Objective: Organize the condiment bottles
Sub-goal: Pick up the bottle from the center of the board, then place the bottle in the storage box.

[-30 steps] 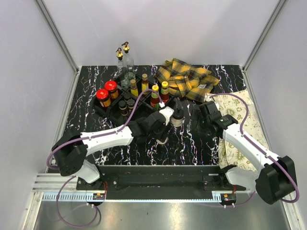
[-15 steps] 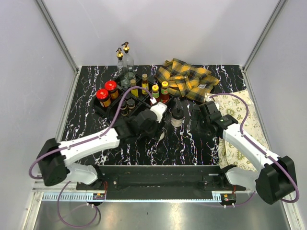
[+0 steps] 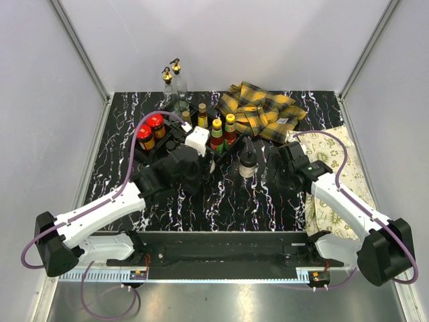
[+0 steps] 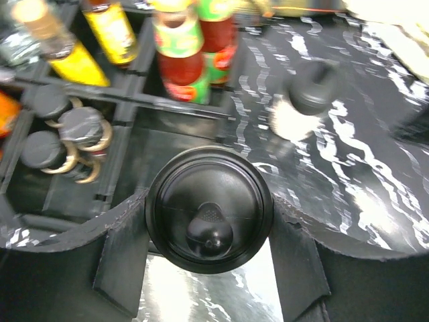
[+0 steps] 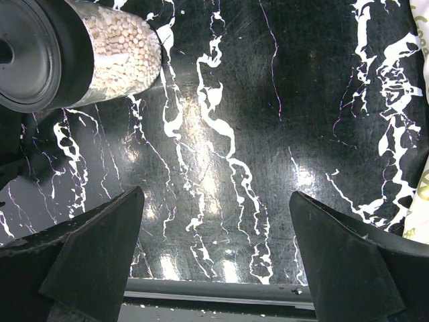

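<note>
The tray section beside the small shakers is empty, so the robot will move its left gripper outward and down into that section and release the black-capped shaker there.
My left gripper (image 4: 209, 225) is shut on a black-capped shaker (image 4: 209, 209), its fingers pressed to both sides of the cap. In the top view that gripper (image 3: 201, 163) hangs at the near edge of the black divided tray (image 3: 139, 154). The tray holds red-lidded jars (image 3: 151, 129), yellow-capped sauce bottles (image 3: 223, 131) and small black-capped shakers (image 4: 67, 137). Two clear gold-spouted bottles (image 3: 172, 84) stand behind it. Another shaker (image 3: 248, 161) stands alone on the table, and shows in the right wrist view (image 5: 80, 54). My right gripper (image 5: 214, 248) is open over bare table just right of it (image 3: 276, 176).
A yellow plaid cloth (image 3: 258, 111) lies crumpled at the back right. A cream patterned cloth (image 3: 338, 181) covers the right side under my right arm. The table's front edge (image 5: 214, 288) runs just beneath the right fingers. White walls enclose the black marbled table.
My left arm has carried the black-capped shaker left and away from the table's middle to the tray's near edge. The right arm and the lone shaker have not moved.
</note>
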### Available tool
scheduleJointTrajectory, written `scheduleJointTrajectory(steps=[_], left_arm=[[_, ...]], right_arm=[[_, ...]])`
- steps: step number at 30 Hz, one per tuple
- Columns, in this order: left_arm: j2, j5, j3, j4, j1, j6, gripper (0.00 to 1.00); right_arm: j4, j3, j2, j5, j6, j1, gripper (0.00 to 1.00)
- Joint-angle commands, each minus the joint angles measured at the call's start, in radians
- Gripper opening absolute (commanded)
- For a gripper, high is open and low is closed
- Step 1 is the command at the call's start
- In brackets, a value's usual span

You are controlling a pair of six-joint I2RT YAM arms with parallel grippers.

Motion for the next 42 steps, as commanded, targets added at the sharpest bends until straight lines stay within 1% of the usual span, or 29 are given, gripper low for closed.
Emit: scheduleJointTrajectory(steps=[1, 2, 5, 6, 8, 11, 17, 32, 39, 40, 42], left_arm=[[0.016, -0.030, 0.048, 0.070, 0.103, -0.009, 0.00], [0.024, -0.004, 0.045, 0.082, 0.138, -0.015, 0.00], [0.050, 0.042, 0.024, 0.157, 0.195, 0.004, 0.00], [0.059, 0.055, 0.014, 0.212, 0.207, 0.011, 0.00], [0.112, 0.091, 0.011, 0.236, 0.250, 0.011, 0.00], [0.188, 0.113, 0.036, 0.243, 0.275, 0.006, 0.00], [0.280, 0.127, 0.069, 0.260, 0.288, 0.006, 0.00], [0.404, 0.196, 0.099, 0.277, 0.312, -0.001, 0.00], [0.450, 0.213, 0.112, 0.283, 0.313, 0.003, 0.09], [0.458, 0.211, 0.109, 0.283, 0.315, 0.002, 0.13], [0.462, 0.213, 0.111, 0.286, 0.315, 0.000, 0.16]], right_arm=[[0.012, 0.007, 0.001, 0.005, 0.005, -0.006, 1.00], [0.015, 0.007, 0.002, 0.006, 0.004, -0.006, 1.00], [0.015, 0.009, 0.005, 0.009, 0.001, -0.007, 1.00], [0.015, 0.009, 0.005, 0.009, 0.001, -0.007, 1.00], [0.015, 0.013, 0.013, 0.009, 0.001, -0.007, 1.00], [0.014, 0.015, 0.014, 0.008, 0.005, -0.007, 1.00], [0.017, 0.010, 0.022, 0.006, 0.005, -0.007, 1.00], [0.034, 0.007, 0.054, -0.003, 0.001, -0.007, 1.00], [0.034, 0.003, 0.051, -0.005, 0.002, -0.006, 1.00], [0.034, 0.003, 0.048, -0.006, 0.004, -0.007, 1.00], [0.035, 0.001, 0.048, -0.006, 0.004, -0.007, 1.00]])
